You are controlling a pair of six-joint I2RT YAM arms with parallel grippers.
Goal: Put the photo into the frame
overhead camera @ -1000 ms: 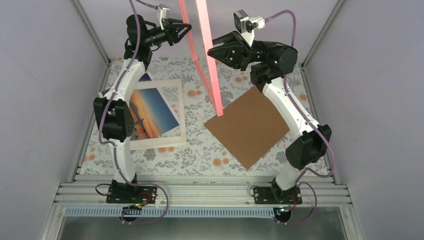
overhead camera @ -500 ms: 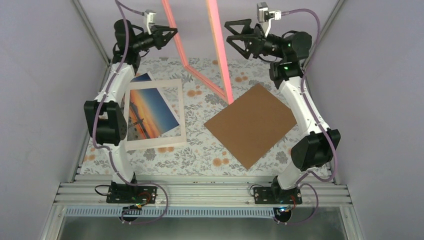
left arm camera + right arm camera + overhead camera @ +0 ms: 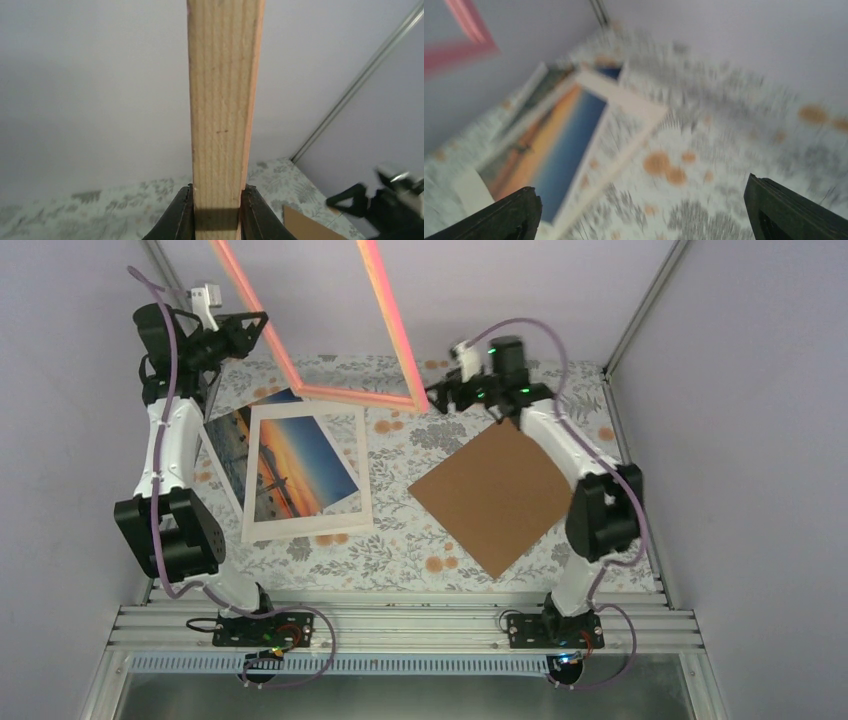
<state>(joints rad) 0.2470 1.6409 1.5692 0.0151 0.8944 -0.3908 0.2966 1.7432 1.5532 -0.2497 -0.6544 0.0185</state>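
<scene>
The pink frame (image 3: 350, 395) hangs tilted in midair, so my left gripper should next move back and down and release it flat on the cloth beside the mat board.
The pink frame (image 3: 350, 395) hangs tilted in the air over the far side of the table. My left gripper (image 3: 248, 332) is shut on its left edge. In the left wrist view the frame's bare wood edge (image 3: 222, 100) stands pinched between the two black fingers (image 3: 182, 217). My right gripper (image 3: 438, 398) is open just right of the frame's lower corner and holds nothing. Its view is blurred, with the fingers (image 3: 499, 215) far apart. The photo (image 3: 300, 465), a sunset print, lies on the table under a cream mat board (image 3: 355, 510) and shows through the board's window.
A brown backing board (image 3: 497, 495) lies turned like a diamond on the flowered cloth, right of centre, under the right arm. Grey walls with metal posts close in the table on three sides. The photo's edge (image 3: 225, 445) sticks out left of the mat.
The right gripper opened, let go of the frame and dropped towards the table. The left arm swung left with the frame, which turned from edge-on to nearly face-on.
</scene>
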